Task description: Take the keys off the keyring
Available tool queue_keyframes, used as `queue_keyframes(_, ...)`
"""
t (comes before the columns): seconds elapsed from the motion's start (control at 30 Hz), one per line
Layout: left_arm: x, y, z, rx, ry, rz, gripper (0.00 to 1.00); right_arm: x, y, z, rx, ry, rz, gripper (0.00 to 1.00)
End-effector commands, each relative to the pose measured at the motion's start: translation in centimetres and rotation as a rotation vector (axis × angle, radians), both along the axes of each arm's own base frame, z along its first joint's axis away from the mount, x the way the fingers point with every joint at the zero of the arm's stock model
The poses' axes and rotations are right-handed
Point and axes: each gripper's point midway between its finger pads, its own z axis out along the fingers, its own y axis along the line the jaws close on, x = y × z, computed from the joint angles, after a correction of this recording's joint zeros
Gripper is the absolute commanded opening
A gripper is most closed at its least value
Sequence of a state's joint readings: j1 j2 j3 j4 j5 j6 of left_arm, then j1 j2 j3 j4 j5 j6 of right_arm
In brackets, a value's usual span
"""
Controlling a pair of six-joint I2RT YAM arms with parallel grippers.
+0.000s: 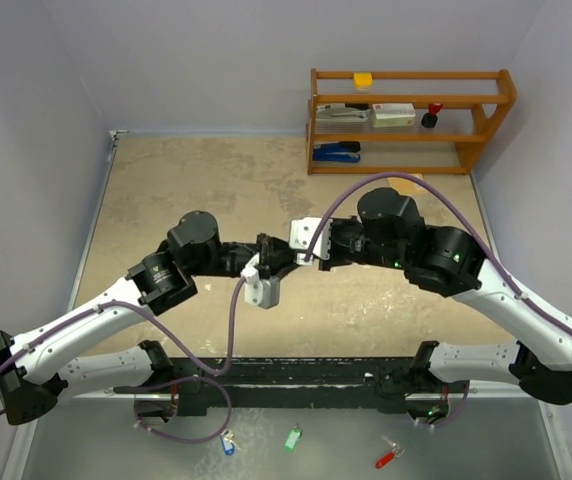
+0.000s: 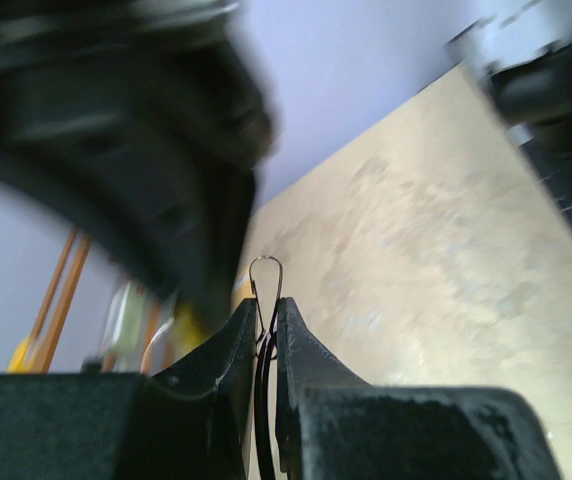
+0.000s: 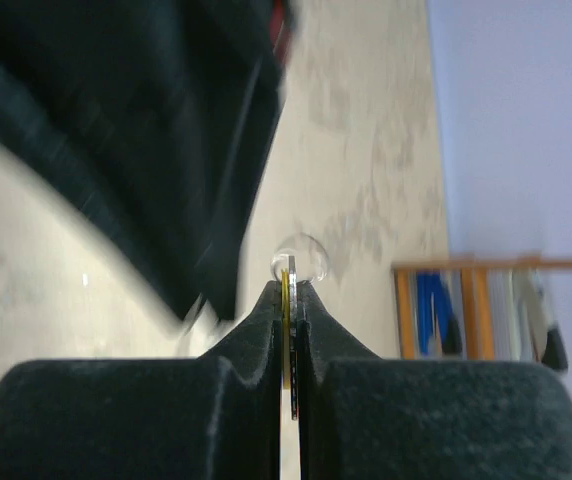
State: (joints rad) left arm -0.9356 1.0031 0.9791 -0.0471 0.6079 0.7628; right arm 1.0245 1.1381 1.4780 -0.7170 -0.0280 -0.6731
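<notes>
The robot's right gripper needs to move away from the left gripper next, tilt downward and lower the yellow key toward the tabletop in front of the stapler, because that spot is empty.
My two grippers meet above the middle of the table. In the left wrist view the left gripper (image 2: 265, 305) is shut on the keyring (image 2: 266, 258); a narrow loop of its thin silver wire pokes out past the fingertips. The right gripper (image 3: 288, 285) is shut on the keys (image 3: 288, 300), which show edge-on as a yellow-headed key pressed against a silver one. A small arc of the keyring (image 3: 299, 236) shows just beyond these fingertips. From above, the left gripper (image 1: 271, 252) and the right gripper (image 1: 296, 255) nearly touch, and they hide the keys and the ring.
A wooden shelf (image 1: 411, 120) with a stapler and boxes stands at the back right. Loose blue (image 1: 228, 443), green (image 1: 292, 438) and red (image 1: 388, 458) keys lie on the grey strip in front of the arm bases. Sandy tabletop (image 1: 216, 190) surrounds the grippers.
</notes>
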Motion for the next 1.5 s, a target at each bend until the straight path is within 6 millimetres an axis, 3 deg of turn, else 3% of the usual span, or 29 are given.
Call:
queue_keyframes(0.0, -5.2, -1.2, 3.5, -0.101, -0.060, -0.280, 0.00, 0.0, 4.6, 6.4, 0.268, -0.114, 0.113, 0.00)
queue_keyframes(0.17, -6.0, -1.1, 3.8, -0.125, -0.045, -0.322, 0.00, 3.0, 4.2, 7.6, 0.344, -0.224, -0.034, 0.00)
queue_keyframes(0.37, -5.1, -0.8, 3.4, -0.124, -0.027, -0.249, 0.00, 6.5, 2.8, 8.6, 0.376, -0.325, -0.238, 0.00)
queue_keyframes(0.53, -3.6, -0.1, 2.9, -0.116, -0.017, -0.137, 0.00, 10.8, -0.4, 9.0, 0.440, -0.372, -0.493, 0.00)
queue_keyframes(0.67, -1.2, 0.5, 2.3, -0.121, 0.016, 0.011, 0.00, 15.4, -4.3, 7.3, 0.482, -0.270, -0.678, 0.00)
queue_keyframes(0.83, 3.7, 1.6, 2.2, -0.190, 0.109, 0.300, 0.00, 19.6, -8.0, 1.6, 0.458, -0.140, -0.881, 0.00)
queue_keyframes(1.0, 6.9, 2.4, 2.0, -0.245, 0.208, 0.488, 0.00, 22.0, -9.8, -8.1, 0.445, 0.148, -1.020, 0.00)
queue_keyframes(1.13, 9.4, 3.8, 2.4, -0.321, 0.292, 0.640, 0.00, 21.0, -9.0, -16.0, 0.418, 0.381, -1.049, 0.00)
queue_keyframes(1.27, 11.3, 5.4, 3.2, -0.394, 0.358, 0.743, 0.00, 19.1, -8.4, -21.7, 0.381, 0.520, -1.053, 0.00)
queue_keyframes(1.47, 13.5, 6.6, 3.1, -0.464, 0.408, 0.881, 0.00, 17.3, -7.6, -26.0, 0.332, 0.653, -1.047, 0.00)
